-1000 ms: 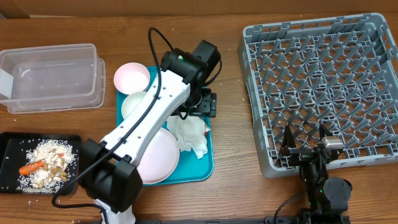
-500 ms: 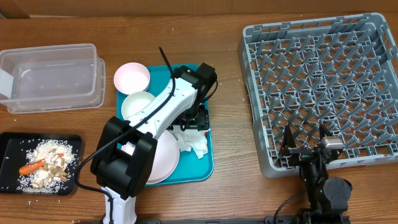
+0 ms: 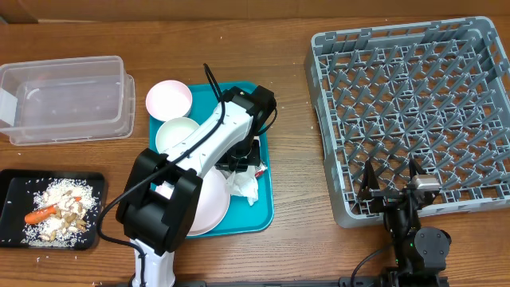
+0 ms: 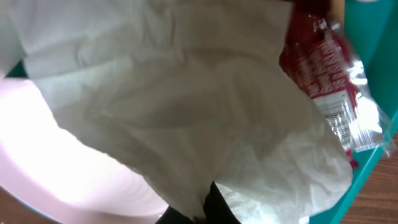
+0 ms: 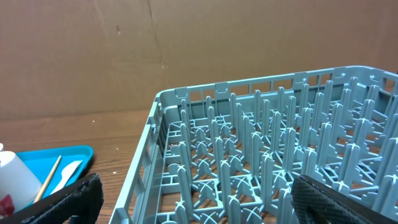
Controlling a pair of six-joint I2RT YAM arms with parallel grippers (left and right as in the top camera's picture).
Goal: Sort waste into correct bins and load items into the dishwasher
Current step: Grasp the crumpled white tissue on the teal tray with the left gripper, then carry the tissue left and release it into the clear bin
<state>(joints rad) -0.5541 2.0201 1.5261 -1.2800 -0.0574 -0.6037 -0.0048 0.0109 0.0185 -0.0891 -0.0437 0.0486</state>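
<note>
Next, my left gripper rises and moves to the left in the overhead view to release the napkin (image 3: 244,186) over the clear tub (image 3: 68,96), since the black bin holds food scraps.
On the teal tray (image 3: 264,214) lies a crumpled white napkin (image 3: 244,186), and my left gripper (image 3: 242,164) is pressed down on it. In the left wrist view the napkin (image 4: 186,106) fills the frame, and the left gripper (image 4: 206,202) is shut on a fold of it. A red wrapper (image 4: 318,68) lies right beside the napkin. My right gripper (image 3: 390,185) stands open at the front wall of the grey dishwasher rack (image 3: 414,112), holding nothing. The black bin (image 3: 14,185) holds food scraps (image 3: 62,206) and a carrot piece (image 3: 40,214). The clear tub (image 3: 68,96) stands at the back left.
A pink bowl (image 3: 169,98) sits at the teal tray's far corner, with a white bowl (image 3: 175,134) and a large pale plate (image 3: 209,199) on the tray, all left of the napkin. The right wrist view shows the rack (image 5: 261,162) ahead and a chopstick (image 5: 48,178) on the tray.
My left gripper came down from open above the tray and shut on the napkin, which is now bunched smaller. The right arm has not moved.
</note>
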